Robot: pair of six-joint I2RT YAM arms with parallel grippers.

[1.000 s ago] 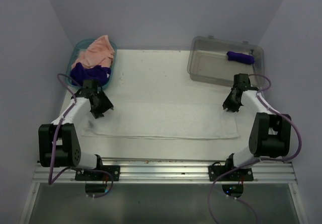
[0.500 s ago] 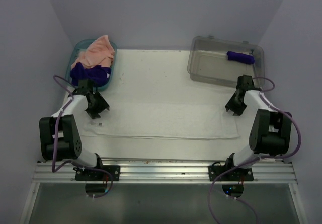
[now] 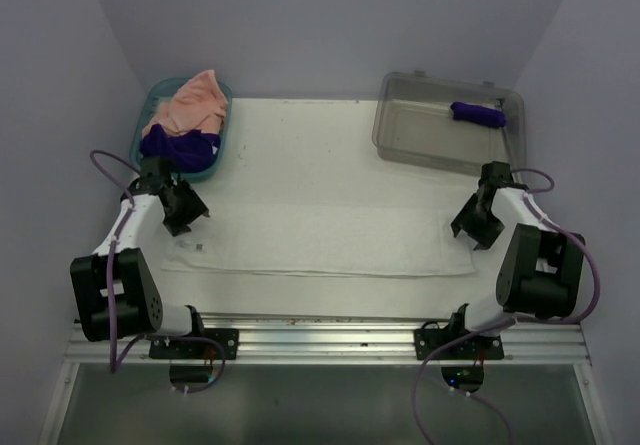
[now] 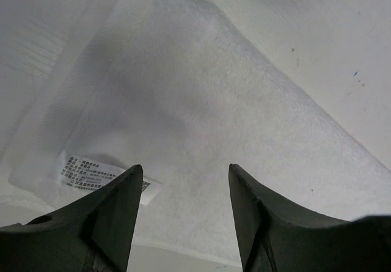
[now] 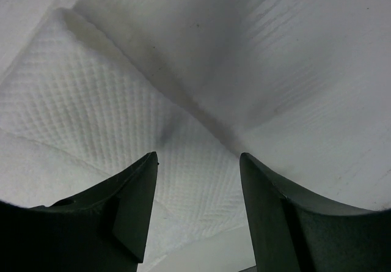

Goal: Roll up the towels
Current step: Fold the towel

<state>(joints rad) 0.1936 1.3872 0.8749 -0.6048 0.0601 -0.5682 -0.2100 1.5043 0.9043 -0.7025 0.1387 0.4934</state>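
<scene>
My right gripper moves down onto the folded end of the white towel next, as that end lies just below it, showing between its open fingers.
The white towel (image 3: pixel 320 240) lies flat on the table as a long folded strip. My left gripper (image 3: pixel 183 212) hangs open over its left end, nothing between the fingers; the left wrist view shows the towel (image 4: pixel 201 107) and its care label (image 4: pixel 91 177) just below the gripper (image 4: pixel 183 168). My right gripper (image 3: pixel 476 227) is open above the towel's right end, over a folded corner (image 5: pixel 91 107) seen past the gripper (image 5: pixel 198 156). A peach-pink towel (image 3: pixel 190 105) and a dark purple towel (image 3: pixel 178 147) are heaped in the teal basket (image 3: pixel 222 145). A rolled purple towel (image 3: pixel 478 114) lies in the clear bin (image 3: pixel 400 135).
The teal basket stands at the back left, close behind my left gripper. The clear grey bin stands at the back right, just beyond my right gripper. Purple walls close in both sides, and a metal rail (image 3: pixel 320 340) runs along the near edge.
The right jaws have spread, and that gripper has drawn toward the near right, still over the towel's end. My left gripper shifted a little to the left, still open.
</scene>
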